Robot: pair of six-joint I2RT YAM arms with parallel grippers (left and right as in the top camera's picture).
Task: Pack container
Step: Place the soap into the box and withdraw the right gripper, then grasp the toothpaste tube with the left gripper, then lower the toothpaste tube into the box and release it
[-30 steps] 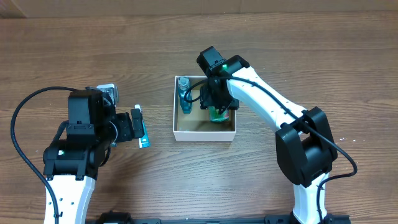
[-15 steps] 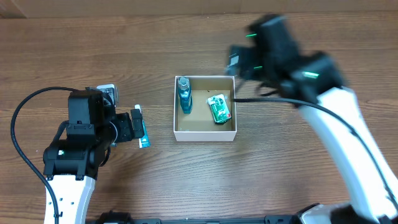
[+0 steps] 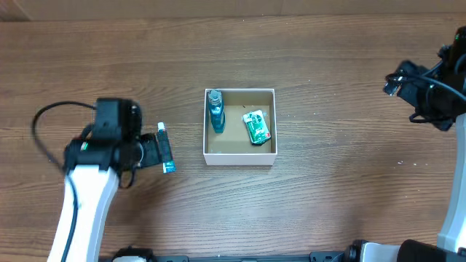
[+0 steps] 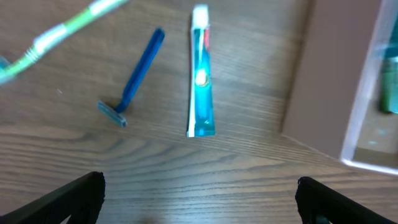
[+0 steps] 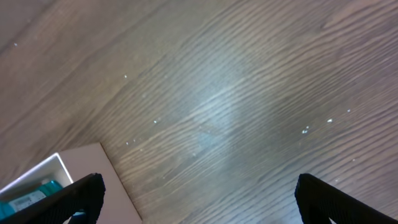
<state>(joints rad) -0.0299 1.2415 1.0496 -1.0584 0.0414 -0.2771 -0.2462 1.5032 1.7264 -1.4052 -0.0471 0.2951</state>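
Observation:
The teal toothpaste tube already lies with its length across the opening between the fingers, so I will next lower the open fingers of my left gripper onto the tube's middle [image 4: 201,79].
The container [image 3: 240,157] is a square white box with a tan floor at the table's middle. A blue bottle [image 3: 215,110] lies along its left wall and a green packet [image 3: 256,126] lies right of centre. My left gripper [image 3: 154,149] is open and empty, just left of a teal toothpaste tube [image 3: 166,148]. In the left wrist view the tube [image 4: 201,74], a blue razor [image 4: 134,78] and a green toothbrush [image 4: 56,34] lie ahead of the open jaws [image 4: 199,202]. My right gripper [image 3: 395,83] is open and empty at the far right, well away from the box.
The box's outer wall [image 4: 326,81] fills the right of the left wrist view. The box corner [image 5: 81,165] shows at the lower left of the right wrist view, with bare wood table [image 5: 236,93] ahead of the open jaws [image 5: 199,202].
My right gripper has let go of the green packet inside the box and pulled back up and far to the right. My left arm has shifted slightly beside the toothpaste tube.

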